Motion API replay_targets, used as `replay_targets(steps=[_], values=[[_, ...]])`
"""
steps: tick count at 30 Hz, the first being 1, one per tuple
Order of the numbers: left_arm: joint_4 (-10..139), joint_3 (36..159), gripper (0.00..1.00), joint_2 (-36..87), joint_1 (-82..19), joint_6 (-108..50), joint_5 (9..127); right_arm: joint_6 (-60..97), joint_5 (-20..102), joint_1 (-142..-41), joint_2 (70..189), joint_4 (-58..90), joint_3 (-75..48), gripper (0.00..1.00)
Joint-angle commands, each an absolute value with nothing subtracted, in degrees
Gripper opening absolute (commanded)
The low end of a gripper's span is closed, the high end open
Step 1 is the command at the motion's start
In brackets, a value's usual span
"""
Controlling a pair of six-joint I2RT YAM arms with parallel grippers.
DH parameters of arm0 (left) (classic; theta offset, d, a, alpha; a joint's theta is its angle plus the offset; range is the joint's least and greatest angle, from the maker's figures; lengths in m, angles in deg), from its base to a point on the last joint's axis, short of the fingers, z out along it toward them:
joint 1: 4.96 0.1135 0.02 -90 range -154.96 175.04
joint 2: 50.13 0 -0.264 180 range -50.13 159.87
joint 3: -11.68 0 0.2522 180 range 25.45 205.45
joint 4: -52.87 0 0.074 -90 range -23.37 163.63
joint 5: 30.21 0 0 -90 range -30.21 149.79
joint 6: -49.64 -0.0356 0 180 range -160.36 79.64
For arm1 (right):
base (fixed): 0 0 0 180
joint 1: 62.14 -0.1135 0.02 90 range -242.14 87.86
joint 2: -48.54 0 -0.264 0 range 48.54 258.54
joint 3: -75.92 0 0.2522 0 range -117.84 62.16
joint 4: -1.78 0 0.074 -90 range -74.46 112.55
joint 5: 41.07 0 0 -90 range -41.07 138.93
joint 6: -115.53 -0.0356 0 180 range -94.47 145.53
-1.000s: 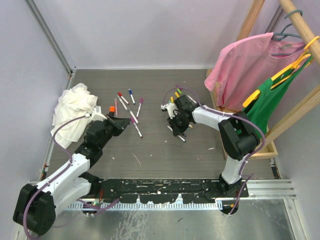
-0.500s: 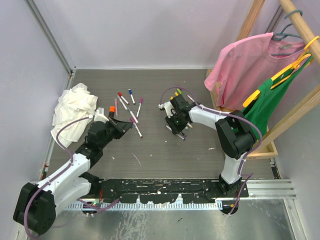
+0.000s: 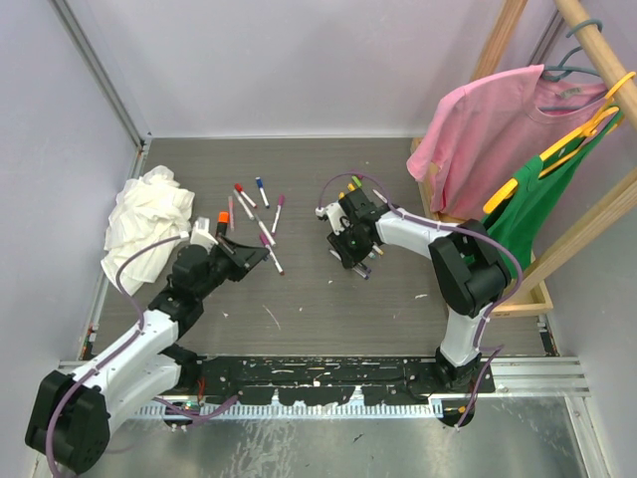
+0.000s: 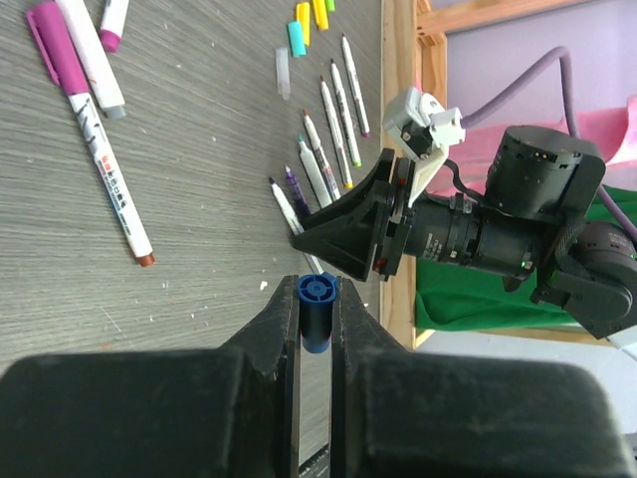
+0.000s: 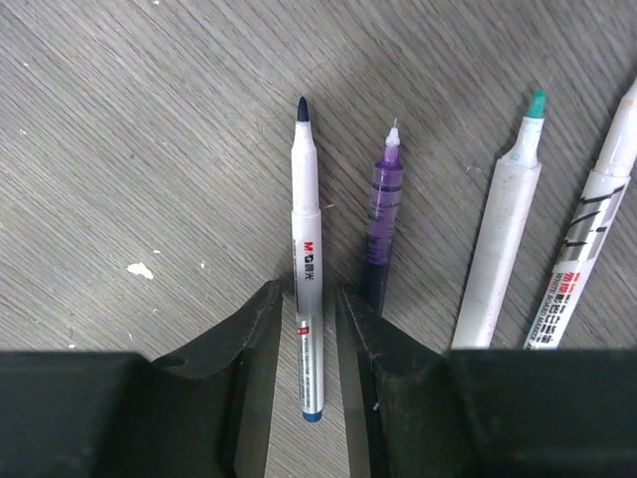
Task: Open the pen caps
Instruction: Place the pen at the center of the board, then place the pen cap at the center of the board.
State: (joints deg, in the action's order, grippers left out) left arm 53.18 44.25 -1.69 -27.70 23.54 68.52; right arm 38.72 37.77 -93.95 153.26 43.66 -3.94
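I should next carry the blue pen cap with my left gripper toward the uncapped pens, then down to an empty part of the table, away from their tips [image 3: 318, 236] [image 4: 254, 135].
My left gripper [image 3: 261, 254] [image 4: 317, 299] is shut on a small blue pen cap [image 4: 317, 317], held off the table. My right gripper [image 3: 358, 261] [image 5: 307, 294] is open, low over the table. An uncapped white pen with a dark blue tip [image 5: 307, 249] lies between its fingers with a gap on each side. Beside it lie an uncapped purple pen [image 5: 380, 214] and a teal-tipped pen [image 5: 503, 249]. Several capped pens, with a red cap [image 3: 239, 187], a blue cap [image 3: 259, 182] and a purple cap [image 3: 281, 199], lie at the left centre. Loose teal [image 4: 296, 38] and yellow [image 4: 304, 12] caps lie beyond the right gripper.
A crumpled white rag [image 3: 147, 219] lies at the left wall. A wooden rack [image 3: 518, 299] stands on the right, with a pink shirt [image 3: 488, 129] and a green garment [image 3: 537, 199] hanging from it. A magenta-capped pen [image 4: 60, 60] lies near the left gripper.
The right jaws have parted and let go of the blue-tipped pen, which now lies on the table. The left gripper has drifted slightly right, still shut on the blue cap.
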Motion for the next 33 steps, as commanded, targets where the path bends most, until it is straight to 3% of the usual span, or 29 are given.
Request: replay_targets(steps=[1, 9, 20, 25, 33], values=[[47.90, 43.73, 0.04, -0.66, -27.60, 24.88, 73.59, 39.16, 39.11, -94.04, 149.27, 44.04, -5.19, 0.35], [40.46, 42.90, 0.00, 4.72, -27.77, 24.34, 76.22, 40.88, 36.56, -94.04, 143.48, 44.42, -5.07, 0.35], [38.45, 52.38, 0.00, 20.29, -32.64, 19.52, 73.00, 44.70, 19.38, -91.23, 130.14, 43.08, -5.43, 0.35], [48.98, 60.98, 0.00, 28.00, -36.27, 14.43, 65.20, 47.14, 15.55, -90.81, 130.33, 45.42, -8.80, 0.56], [74.80, 82.74, 0.00, 43.42, -40.29, 13.91, 53.31, 48.75, 3.76, -82.74, 128.78, 47.29, -6.06, 0.56]])
